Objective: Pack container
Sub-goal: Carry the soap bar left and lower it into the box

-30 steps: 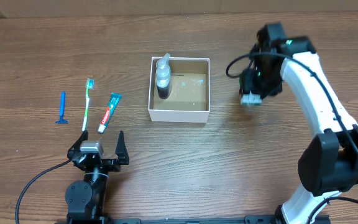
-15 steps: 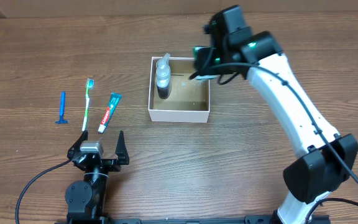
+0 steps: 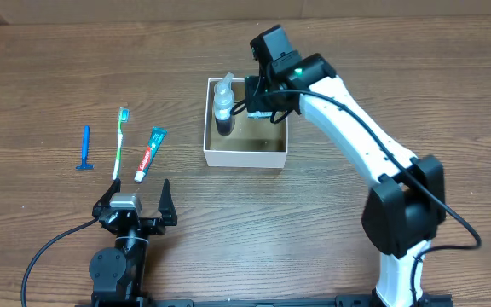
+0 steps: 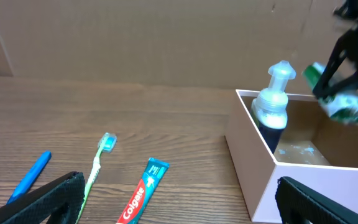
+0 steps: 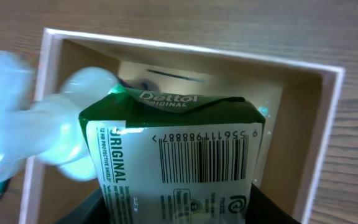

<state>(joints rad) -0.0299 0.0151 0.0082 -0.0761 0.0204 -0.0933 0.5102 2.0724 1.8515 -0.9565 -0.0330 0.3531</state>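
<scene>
The right gripper moves down below the container's rim next and releases the Dettol soap pack on the container's brown bottom [image 3: 258, 130] beside the pump bottle, which is free.
The container [image 3: 245, 157] is a shallow white-walled box with a brown floor at the table's middle; it also shows in the left wrist view [image 4: 253, 155] and the right wrist view [image 5: 328, 118]. A dark pump bottle [image 3: 222, 107] stands in its left side. My right gripper [image 3: 261, 107] is shut on a green and white Dettol soap pack [image 5: 179, 149] and holds it over the box, beside the bottle. The pack also shows in the left wrist view [image 4: 337, 99]. My left gripper [image 3: 135, 205] is open and empty near the front edge.
A blue razor [image 3: 84, 147], a green toothbrush [image 3: 120, 141] and a Colgate toothpaste tube [image 3: 150, 153] lie in a row left of the box, just beyond the left gripper. A cardboard wall stands at the back.
My right arm has swung left from right of the box to over it, carrying the soap pack. The left arm has not moved.
</scene>
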